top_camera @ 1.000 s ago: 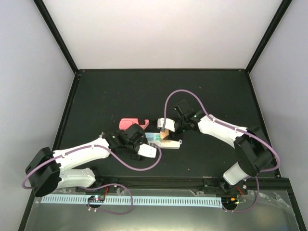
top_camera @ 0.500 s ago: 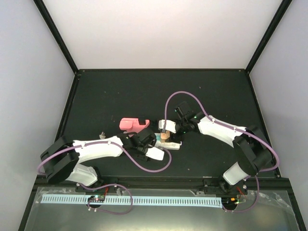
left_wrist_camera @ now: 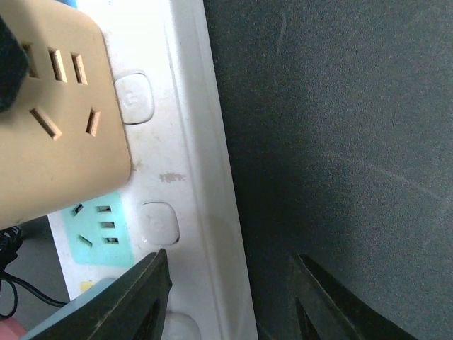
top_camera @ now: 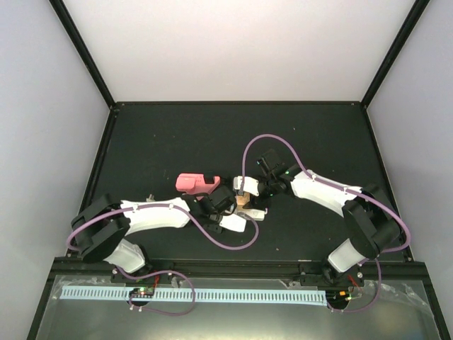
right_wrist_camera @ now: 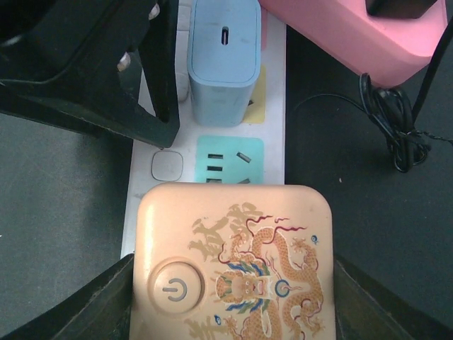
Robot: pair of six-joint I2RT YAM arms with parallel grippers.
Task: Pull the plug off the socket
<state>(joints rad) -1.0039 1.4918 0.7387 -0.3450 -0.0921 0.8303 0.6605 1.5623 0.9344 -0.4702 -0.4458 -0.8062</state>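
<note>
I will next lift the plug with my right gripper, carry it outward and down and release it, as bare mat [top_camera: 321, 149] lies outward of it, to the right in the top view.
The socket is a white power strip [right_wrist_camera: 274, 106] with teal [right_wrist_camera: 228, 159] and yellow outlets; it also shows in the top view [top_camera: 259, 214]. A beige plug block with a dragon print [right_wrist_camera: 233, 262] sits on it. My right gripper [right_wrist_camera: 230, 312] is shut on this plug, with a finger on each side. In the left wrist view the plug's side [left_wrist_camera: 56, 113] is at upper left. My left gripper [left_wrist_camera: 233, 304] is open over the strip's long edge [left_wrist_camera: 191, 177]. One fingertip [left_wrist_camera: 145, 294] is above the strip and the other is above the mat.
A light blue charger [right_wrist_camera: 225, 57] is plugged into the yellow outlet beyond the teal one. A pink device [right_wrist_camera: 354, 35] with a thin black cord [right_wrist_camera: 396, 134] lies beside the strip. It shows in the top view [top_camera: 195, 183]. The left arm's black wrist [right_wrist_camera: 85, 71] crowds the strip.
My left arm has swung right and forward, bringing its gripper up to the strip next to the plug. My right gripper has stayed on the plug.
</note>
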